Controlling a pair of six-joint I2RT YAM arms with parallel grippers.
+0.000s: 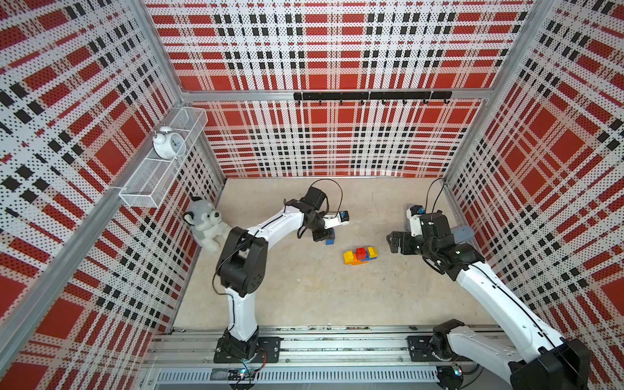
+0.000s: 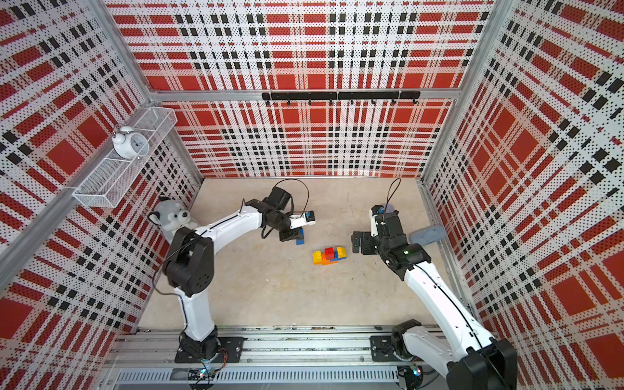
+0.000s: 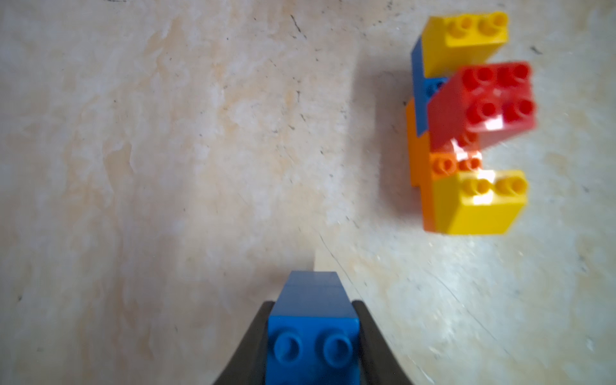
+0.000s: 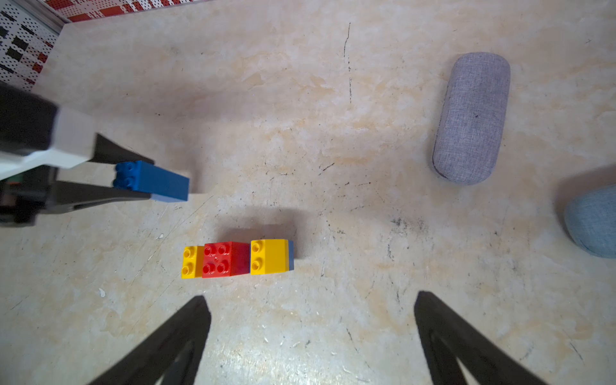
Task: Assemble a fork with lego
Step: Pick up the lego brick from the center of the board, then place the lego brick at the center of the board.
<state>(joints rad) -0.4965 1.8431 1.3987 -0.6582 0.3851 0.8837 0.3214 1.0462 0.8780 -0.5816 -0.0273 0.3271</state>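
Next, my left gripper lowers backward, releasing the long blue lego brick upright on the floor [image 1: 333,265] [image 3: 481,295] beside the fork's orange end, since that spot is bare.
My left gripper [image 1: 327,236] [image 3: 313,306] is shut on a long blue lego brick [image 1: 330,238] [image 3: 313,320] [image 4: 156,181], fingers pressed on its two long sides, studs facing the wrist. The brick points down at the floor, left of and behind the partly built fork [image 1: 360,255] [image 2: 329,255] [image 3: 466,126] [image 4: 233,258]. That assembly lies on the floor: an orange and blue base with a yellow, a taller red and another yellow brick on top. My right gripper [image 1: 393,242] [image 4: 308,300] hangs open and empty just right of it.
A grey fabric case [image 4: 471,116] [image 2: 427,235] and a blue-grey one [image 4: 593,221] lie near the right wall. A plush husky [image 1: 206,223] sits in the left corner. A wire shelf [image 1: 141,192] with an alarm clock [image 1: 169,143] hangs on the left wall.
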